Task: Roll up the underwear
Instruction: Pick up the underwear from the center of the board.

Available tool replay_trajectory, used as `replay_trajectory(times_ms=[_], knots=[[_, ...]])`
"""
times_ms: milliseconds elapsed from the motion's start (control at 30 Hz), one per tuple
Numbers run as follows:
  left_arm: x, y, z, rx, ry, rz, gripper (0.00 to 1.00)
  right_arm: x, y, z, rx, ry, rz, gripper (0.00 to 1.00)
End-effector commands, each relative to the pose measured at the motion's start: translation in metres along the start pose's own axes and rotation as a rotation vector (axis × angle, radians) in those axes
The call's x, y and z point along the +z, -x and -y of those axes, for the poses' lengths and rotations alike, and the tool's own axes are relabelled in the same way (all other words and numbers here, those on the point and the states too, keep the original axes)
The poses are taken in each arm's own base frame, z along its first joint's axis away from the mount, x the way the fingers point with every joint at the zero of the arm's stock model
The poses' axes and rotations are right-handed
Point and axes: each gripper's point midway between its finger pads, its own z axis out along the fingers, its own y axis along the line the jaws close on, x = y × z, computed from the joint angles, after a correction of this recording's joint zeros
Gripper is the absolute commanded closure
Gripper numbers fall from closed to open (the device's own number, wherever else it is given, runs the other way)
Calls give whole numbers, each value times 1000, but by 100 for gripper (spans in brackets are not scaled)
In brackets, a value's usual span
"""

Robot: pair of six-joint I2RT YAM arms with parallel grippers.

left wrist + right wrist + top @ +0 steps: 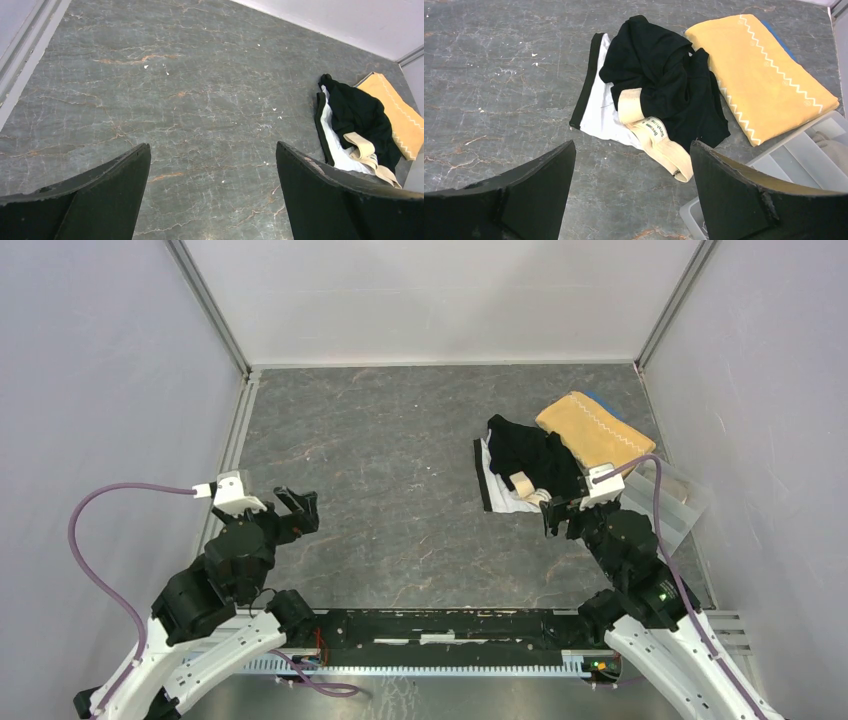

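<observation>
Next, my right gripper goes down, outward and to the left in the top view onto the beige waistband's fold, since it lies uncovered on the black garment [664,80].
The underwear [528,462] lies in a loose pile at the right of the table: a black garment [664,80] on top, a white one with a black band [599,112] beneath, and a beige waistband [659,142] trailing toward me. The left wrist view shows the same pile [355,125] far off to the right. My right gripper [562,517] hovers open just in front of the pile, its jaws [633,150] wide apart with nothing between them. My left gripper [297,508] is open over bare tabletop at the left, jaws [214,150] empty.
A mustard-yellow towel [594,426] with white zigzag stitching lies behind the pile, over something blue. A clear plastic tray with dividers [680,502] sits at the right wall, beside my right arm. White walls enclose the table on three sides.
</observation>
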Motion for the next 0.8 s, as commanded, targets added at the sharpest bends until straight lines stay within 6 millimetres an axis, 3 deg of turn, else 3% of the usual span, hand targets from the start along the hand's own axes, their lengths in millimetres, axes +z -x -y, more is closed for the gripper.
replay_trajectory(times_ms=[0,167,400,567,767], knots=[[1,10,1,0,4,38,0,-6,10,7,38,-37,33,9],[3,10,5,16,-1,37,0,-6,6,17,62,-104,9,2],[12,14,10,30,17,58,0,-2,-4,20,102,-151,-69,2],[19,-1,4,41,59,41,0,21,-36,-3,16,-62,-305,2],[21,-8,0,38,86,26,0,54,-49,-20,-14,-20,-412,8]])
